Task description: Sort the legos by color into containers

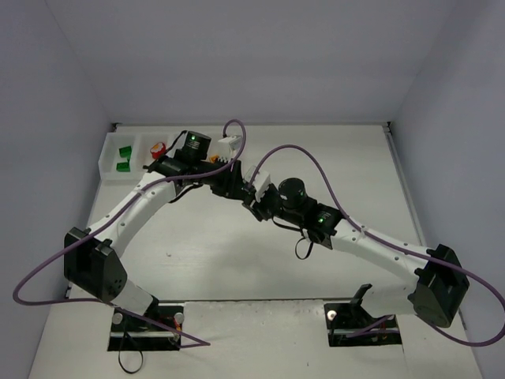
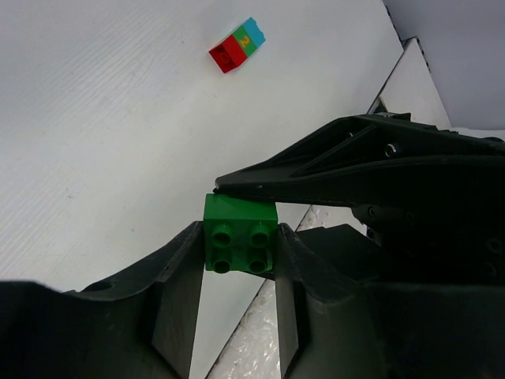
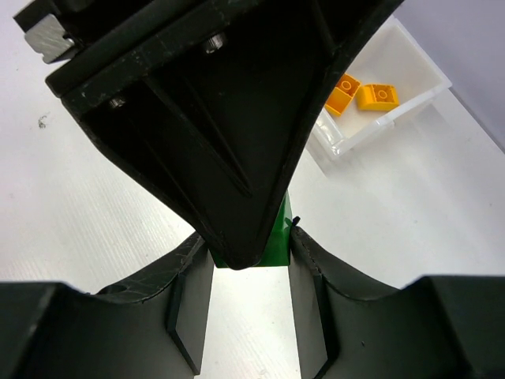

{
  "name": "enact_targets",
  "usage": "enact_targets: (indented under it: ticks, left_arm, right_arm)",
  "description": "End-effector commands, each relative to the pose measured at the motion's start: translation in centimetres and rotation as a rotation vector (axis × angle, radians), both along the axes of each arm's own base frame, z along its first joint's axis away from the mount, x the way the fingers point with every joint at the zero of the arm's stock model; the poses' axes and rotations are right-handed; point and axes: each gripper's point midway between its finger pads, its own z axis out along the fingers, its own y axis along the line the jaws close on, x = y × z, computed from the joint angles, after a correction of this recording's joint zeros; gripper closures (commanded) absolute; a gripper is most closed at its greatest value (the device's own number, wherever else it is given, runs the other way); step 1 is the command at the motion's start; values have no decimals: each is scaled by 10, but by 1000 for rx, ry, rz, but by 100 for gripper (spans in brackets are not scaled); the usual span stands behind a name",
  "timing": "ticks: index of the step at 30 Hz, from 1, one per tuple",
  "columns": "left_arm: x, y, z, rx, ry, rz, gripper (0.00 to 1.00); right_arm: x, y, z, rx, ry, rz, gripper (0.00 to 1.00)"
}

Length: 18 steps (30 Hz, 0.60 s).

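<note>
Next, my left gripper swings left in the top view over the tray's end section (image 1: 117, 157), where green legos lie, and releases the green lego.
A green lego (image 2: 241, 229) with four studs is clamped between the fingers of my left gripper (image 2: 239, 241), which is shut on it. My right gripper (image 3: 251, 245) is shut on the same green lego (image 3: 278, 237) from the opposite side, and its black finger (image 2: 316, 170) lies across the brick's top. In the top view the two grippers (image 1: 229, 180) (image 1: 254, 197) meet just in front of the containers (image 1: 106, 162), and the brick is hidden between them. A red, green and cyan stack (image 2: 237, 46) lies on the table. Yellow legos (image 3: 363, 93) sit in one compartment (image 3: 379, 118).
Green legos (image 1: 122, 156) lie in the tray's leftmost compartment and a red one (image 1: 158, 148) in the one beside it. Purple cables (image 1: 300, 154) loop over both arms. White walls close in the table at the back and both sides.
</note>
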Motion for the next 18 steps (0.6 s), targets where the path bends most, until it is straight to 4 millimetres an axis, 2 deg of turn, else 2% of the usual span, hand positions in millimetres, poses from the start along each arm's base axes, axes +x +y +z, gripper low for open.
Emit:
enact_targets:
  ticks: [1,2,4,5,8,12,13,15,17,18]
  left_arm:
    - [-1,-8,19,-48,-51,-21,87]
    - [0,-7,18,-42,-53,-13,89]
    - [4,-3,16,-23,-60,15,91]
    - [7,0,15,-13,-67,23,91]
    - [22,17,11,40,-82,82,92]
    - [59,69,5,113,-92,265,93]
    - [83,105,2,182,-116,405,93]
    - [102,145,1,253,-140,544,93]
    - [127,208,5,352,-177,761,93]
    - [137,229,7,372,-193,835,93]
  right_arm:
    - [10,1,33,83,-71,-33,90]
    - [11,0,32,83,-69,-42,64]
    - [12,-2,29,73,-66,-54,40]
    - [15,-4,27,68,-65,-72,21]
    - [18,-9,19,50,-46,-102,5]
    - [24,-20,10,52,-5,-143,1]
    - [27,-25,8,65,15,-169,1]
    - [32,-32,7,83,42,-203,3]
    - [40,-44,6,106,69,-251,6]
    - [42,-47,4,130,107,-280,6]
